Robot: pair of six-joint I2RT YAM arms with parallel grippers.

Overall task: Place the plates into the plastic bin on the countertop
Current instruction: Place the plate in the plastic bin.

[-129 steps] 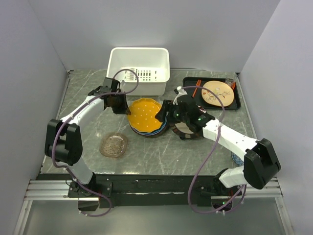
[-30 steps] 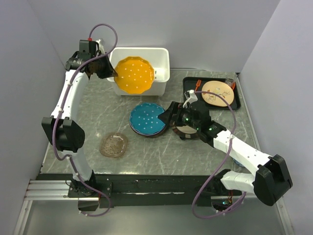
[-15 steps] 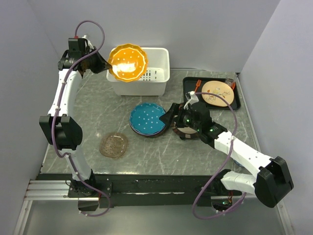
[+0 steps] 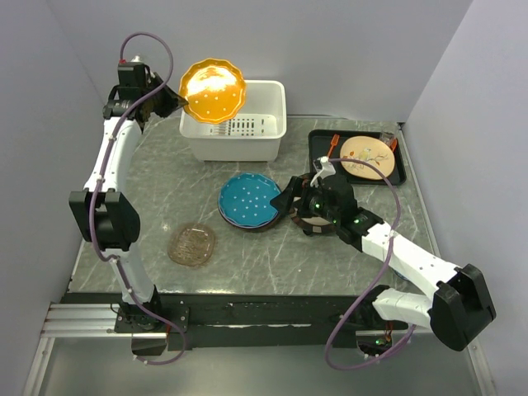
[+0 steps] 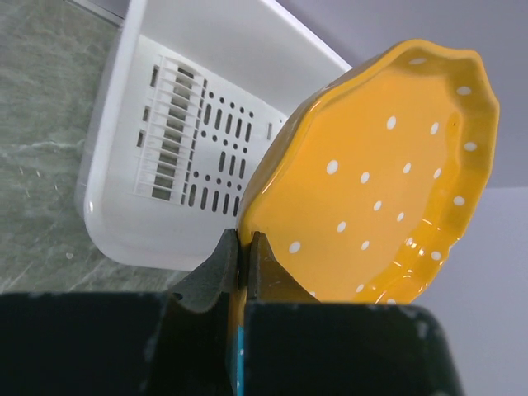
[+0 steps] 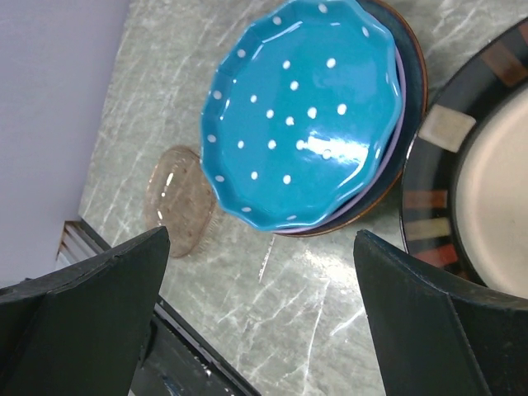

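Note:
The bin's empty slotted base is below my left gripper and to its right in the top view. I need to move my left gripper over it next and lower the plate to release it.
My left gripper is shut on the rim of the orange dotted scalloped plate, which hangs tilted in the air over the back left of the white plastic bin. The left wrist view shows the pads pinching the plate above the bin's slotted base. A teal dotted plate tops a stack with lavender and dark plates beneath. My right gripper stands open just right of that stack, holding nothing. The teal plate and a dark-rimmed cream plate lie below it.
An amber glass plate lies on the marble countertop at the front left, also in the right wrist view. A black tray with a tan round plate sits at the back right. Grey walls close in both sides.
The left arm has lifted the orange plate off the stack and carried it up over the bin, tilting it more upright. The teal plate now tops the stack. The right gripper has hardly moved.

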